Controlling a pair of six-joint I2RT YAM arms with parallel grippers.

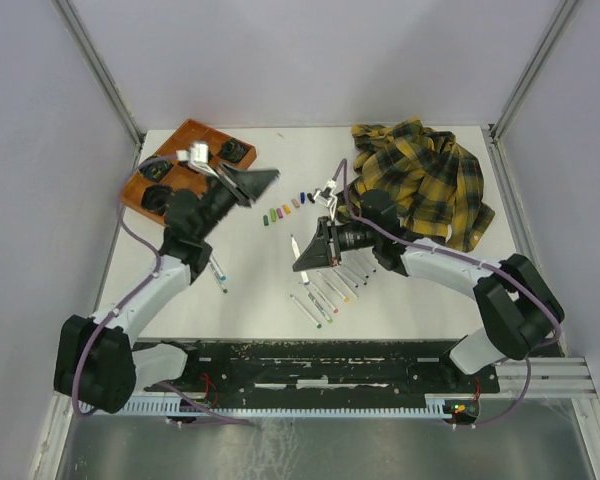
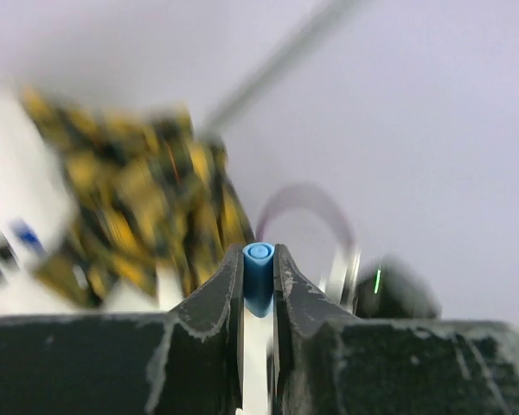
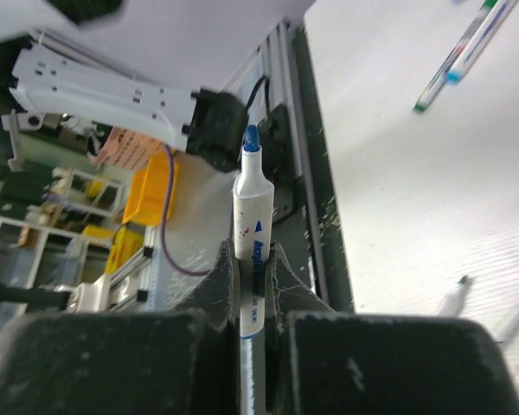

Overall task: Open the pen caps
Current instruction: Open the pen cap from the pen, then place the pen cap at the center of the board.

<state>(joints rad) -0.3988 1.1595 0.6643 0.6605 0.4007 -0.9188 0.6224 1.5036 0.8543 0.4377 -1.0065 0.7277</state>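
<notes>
The blue pen cap should go down beside the green cap at the row's near end, where loose caps line up, so the left gripper should tip downward and lower it there.
My left gripper point(image 2: 259, 261) is shut on a stubby light-blue pen cap point(image 2: 259, 278), its round end facing the camera. In the top view the left gripper point(image 1: 268, 179) hangs above the table's back middle. My right gripper point(image 3: 254, 256) is shut on a white marker barrel point(image 3: 254, 212) whose bare blue tip point(image 3: 252, 138) points away from the wrist. From above, the right gripper point(image 1: 302, 258) holds that marker point(image 1: 294, 244) over the table's middle. Several loose pen caps point(image 1: 286, 208) in mixed colours lie in a slanted row between the two grippers.
Several white markers point(image 1: 325, 295) lie side by side under the right arm, and two more markers point(image 1: 218, 272) lie by the left arm. An orange tray point(image 1: 185, 135) sits at the back left. A yellow plaid shirt point(image 1: 425, 180) is heaped at the back right.
</notes>
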